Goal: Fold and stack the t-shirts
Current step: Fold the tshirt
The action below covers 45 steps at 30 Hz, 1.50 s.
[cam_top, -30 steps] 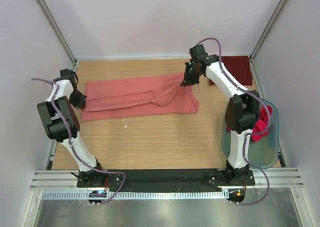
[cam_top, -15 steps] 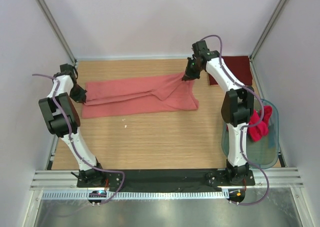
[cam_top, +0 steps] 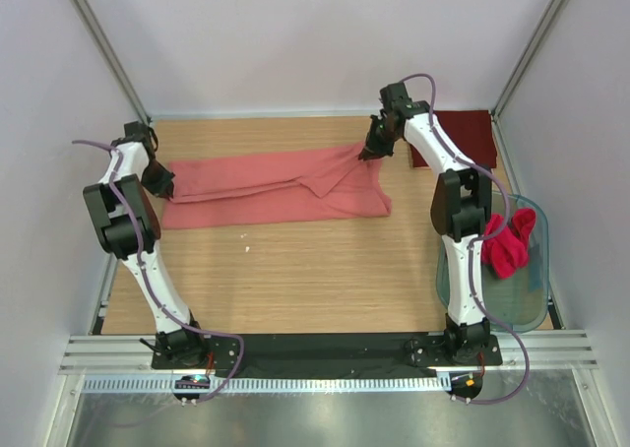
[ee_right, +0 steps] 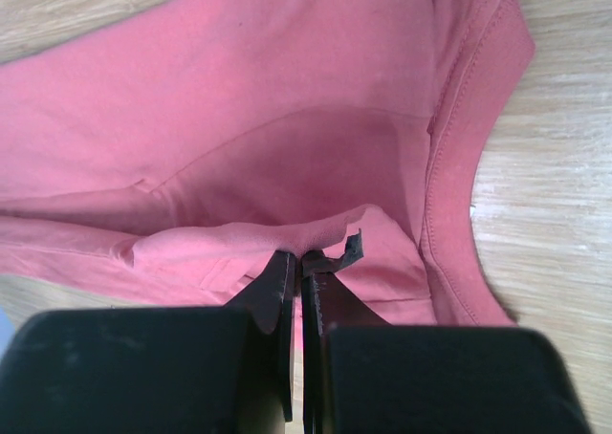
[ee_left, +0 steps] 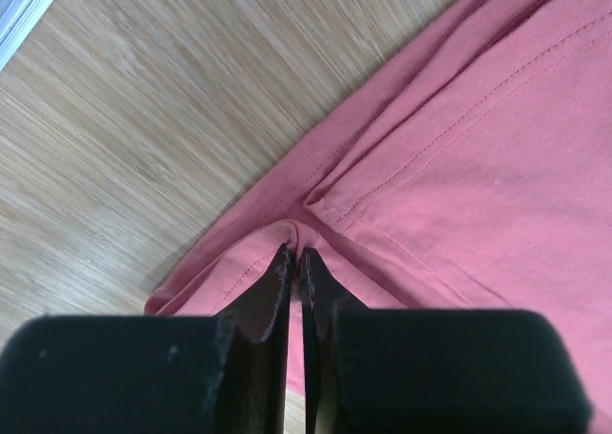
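Observation:
The robot's right gripper will tilt and move outward gently, a little toward the left gripper, to release the pinched edge onto the shirt's far part, because the edge still stands raised.
A salmon-pink t-shirt (cam_top: 271, 186) lies stretched in a long strip across the far half of the table. My left gripper (cam_top: 160, 183) is shut on its left end, pinching a fold by the hem (ee_left: 295, 257). My right gripper (cam_top: 372, 153) is shut on the shirt's raised right edge (ee_right: 299, 255), next to the neck opening (ee_right: 459, 157). A dark maroon t-shirt (cam_top: 463, 135) lies flat at the back right corner. Bright red-pink t-shirts (cam_top: 504, 248) sit bunched in the tub.
The translucent greenish tub (cam_top: 497, 294) stands at the table's right edge beside the right arm. White walls and metal posts close in the table on three sides. Bare wood (cam_top: 295, 280) fills the near half.
Both grippers have shifted a little toward the back wall with the salmon shirt held, drawing it straighter. The right forearm swung aside, showing more of the red-pink cloth in the tub.

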Tool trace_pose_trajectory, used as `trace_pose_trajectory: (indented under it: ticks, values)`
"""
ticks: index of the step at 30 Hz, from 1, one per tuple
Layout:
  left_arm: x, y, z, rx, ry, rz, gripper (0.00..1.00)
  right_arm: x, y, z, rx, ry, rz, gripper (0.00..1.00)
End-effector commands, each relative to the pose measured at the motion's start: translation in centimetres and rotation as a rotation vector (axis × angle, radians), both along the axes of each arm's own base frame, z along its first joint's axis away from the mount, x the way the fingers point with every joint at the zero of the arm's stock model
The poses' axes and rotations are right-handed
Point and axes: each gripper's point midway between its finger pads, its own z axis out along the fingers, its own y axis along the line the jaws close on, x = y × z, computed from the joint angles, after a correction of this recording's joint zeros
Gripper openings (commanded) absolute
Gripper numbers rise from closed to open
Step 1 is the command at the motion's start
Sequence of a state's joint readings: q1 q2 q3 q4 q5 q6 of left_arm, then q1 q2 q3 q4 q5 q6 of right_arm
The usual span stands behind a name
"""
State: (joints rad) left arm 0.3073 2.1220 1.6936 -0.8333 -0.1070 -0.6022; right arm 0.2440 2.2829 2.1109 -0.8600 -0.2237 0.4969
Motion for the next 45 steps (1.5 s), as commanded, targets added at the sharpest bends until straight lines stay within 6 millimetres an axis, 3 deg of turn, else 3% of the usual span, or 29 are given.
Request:
trace_pose_trajectory:
  ticks: [1, 12, 18, 24, 28, 31, 32, 37, 38, 39, 41, 45]
  values:
    - [1.1, 0.4, 1.1, 0.011, -0.024, 0.006, 0.05, 2.1, 0.3, 2.4, 0.035, -0.081, -0.016, 0.01]
    - [2.4, 0.7, 0.7, 0.009, -0.025, -0.006, 0.09, 3.7, 0.6, 0.5, 0.092, -0.065, -0.052, 0.05]
    - [3.1, 0.7, 0.9, 0.008, -0.038, -0.014, 0.13, 6.9, 1.7, -1.9, 0.24, -0.098, -0.129, 0.05]
    - [3.0, 0.4, 0.7, 0.002, -0.04, -0.029, 0.13, 8.5, 2.1, -0.6, 0.271, -0.138, -0.15, 0.03]
    - [2.6, 0.2, 0.6, -0.005, -0.032, -0.035, 0.16, 8.0, 2.2, -1.5, 0.27, -0.108, -0.145, 0.14]
    - [2.5, 0.0, 1.1, -0.002, -0.053, -0.043, 0.15, 8.3, 2.2, -1.1, 0.275, -0.126, -0.139, 0.08]
    - [2.5, 0.0, 1.3, -0.002, -0.058, -0.042, 0.15, 8.4, 2.3, -0.9, 0.274, -0.136, -0.138, 0.01]
    - [2.6, 0.1, 1.8, 0.002, -0.06, -0.039, 0.19, 9.5, 2.7, 1.0, 0.309, -0.186, -0.152, 0.01]
    - [2.5, 0.2, 1.8, 0.009, -0.056, -0.038, 0.2, 9.6, 2.8, 0.6, 0.311, -0.175, -0.157, 0.03]
    - [2.5, 0.3, 2.1, 0.013, -0.058, -0.038, 0.22, 9.8, 2.8, 1.0, 0.318, -0.177, -0.156, 0.15]
    - [2.5, 0.5, 2.4, 0.025, -0.062, -0.038, 0.27, 9.7, 2.9, 1.1, 0.32, -0.176, -0.152, 0.26]
    - [2.9, 0.8, 4.2, 0.045, -0.093, -0.041, 0.32, 9.9, 2.8, 2.6, 0.321, -0.207, -0.146, 0.34]
